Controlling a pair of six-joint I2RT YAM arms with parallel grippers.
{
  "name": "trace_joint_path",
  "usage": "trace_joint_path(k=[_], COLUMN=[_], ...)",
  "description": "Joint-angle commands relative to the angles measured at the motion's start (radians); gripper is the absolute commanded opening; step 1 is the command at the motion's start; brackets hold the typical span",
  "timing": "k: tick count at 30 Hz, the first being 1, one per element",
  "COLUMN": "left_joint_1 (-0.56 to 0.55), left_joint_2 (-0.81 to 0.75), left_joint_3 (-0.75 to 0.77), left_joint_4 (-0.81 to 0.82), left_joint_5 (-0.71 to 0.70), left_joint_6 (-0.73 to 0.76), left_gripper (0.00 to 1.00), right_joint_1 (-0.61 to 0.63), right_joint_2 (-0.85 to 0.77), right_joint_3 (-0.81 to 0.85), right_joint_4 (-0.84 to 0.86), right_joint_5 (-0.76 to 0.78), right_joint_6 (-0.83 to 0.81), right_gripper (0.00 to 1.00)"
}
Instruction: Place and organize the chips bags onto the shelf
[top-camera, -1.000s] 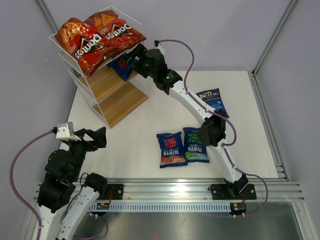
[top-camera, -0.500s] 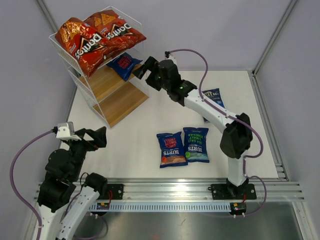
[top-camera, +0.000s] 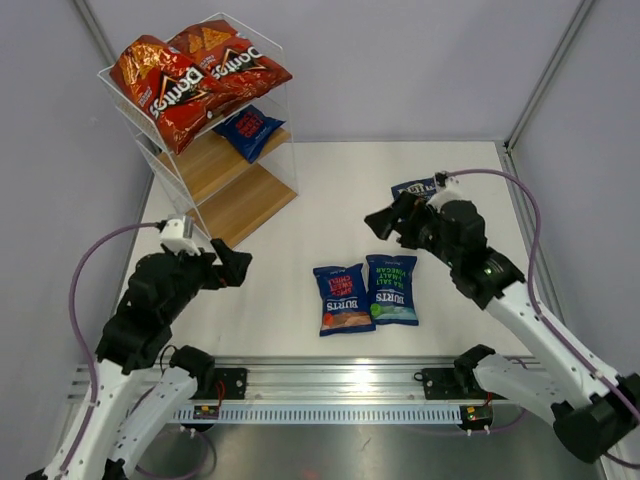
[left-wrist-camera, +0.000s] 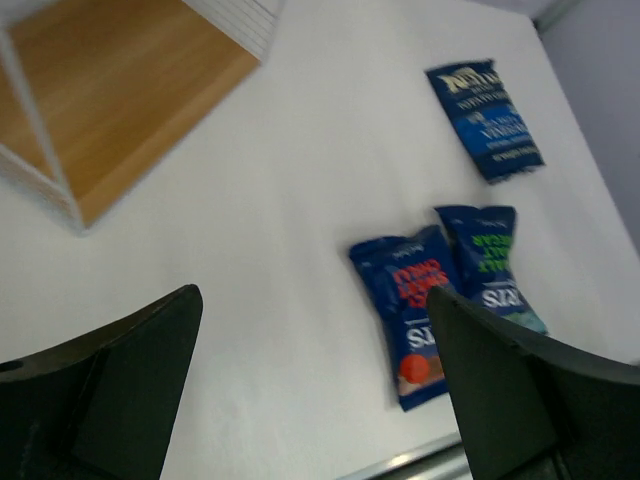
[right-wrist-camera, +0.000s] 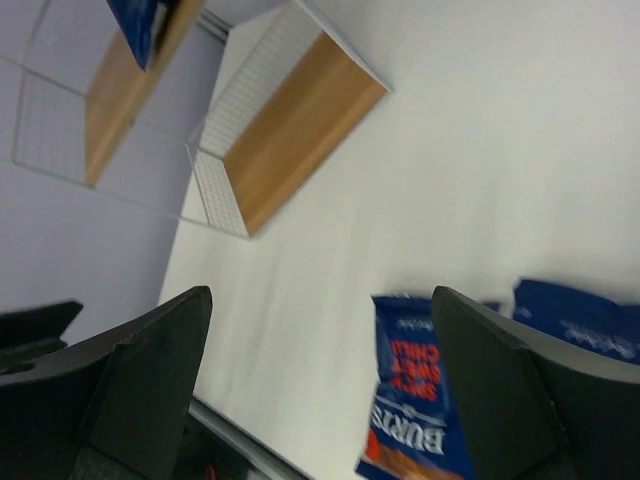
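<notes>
Next, my left gripper goes down to the right in the top view onto the red-lettered bag's exposed long edge (top-camera: 325, 301) (left-wrist-camera: 387, 326). The green-lettered bag crowds its other side.
The wire shelf (top-camera: 168, 190) stands at the far left. Two red Doritos bags (top-camera: 160, 85) lie on its top tier and a blue Burts bag (top-camera: 250, 128) on the middle board. Two Burts bags lie side by side on the table, one red-lettered (top-camera: 343, 298) and one green-lettered (top-camera: 392, 288). The Kettle bag (top-camera: 417, 187) lies farther back, partly hidden by the right arm. My right gripper (top-camera: 385, 222) is open and empty above the table, near the Kettle bag. My left gripper (top-camera: 232, 268) is open and empty, left of the Burts pair. The left wrist view shows the red-lettered bag (left-wrist-camera: 415, 310) and the Kettle bag (left-wrist-camera: 487, 120).
The shelf's bottom wooden board (left-wrist-camera: 130, 110) shows in the left wrist view and in the right wrist view (right-wrist-camera: 300, 140). A metal rail (top-camera: 340, 380) runs along the near table edge. Walls close the table at the back and on both sides.
My right gripper has drawn back from the shelf toward the near right, leaving the blue Burts bag on the middle board. My left arm has reached forward and right over the table.
</notes>
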Motion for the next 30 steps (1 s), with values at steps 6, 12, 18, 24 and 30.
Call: trace_joint_path(k=[6,12,18,24,30], left_joint_1=[-0.046,-0.285,-0.393,-0.401,-0.428], left_joint_2=[0.081,0.291,0.613,0.878,1.001], left_joint_3=[-0.337,-0.589,-0.583,-0.518,-0.486], left_joint_4=[0.544,0.963,1.167,1.222,1.268], left_joint_5=[0.502,0.325,0.267,0.220,0.219], left_joint_6=[-0.541,-0.664,-0.684,-0.684,-0.684], left_gripper=[0.99,0.99,0.99,0.93,0.81], right_joint_1=[0.004,0.004,0.006,0.004,0.006], right_joint_2=[-0.474,-0.625,-0.662,-0.682,-0.726], right_joint_3=[-0.225,-0.227,-0.222,-0.241,-0.237], right_joint_4=[-0.267,-0.390,-0.424,-0.405,-0.410], right_joint_5=[0.022,0.004,-0.036,-0.067,-0.035], right_joint_6=[-0.130,-0.159,-0.151,-0.136,-0.139], right_gripper=[0.99,0.99,0.99,0.99,0.99])
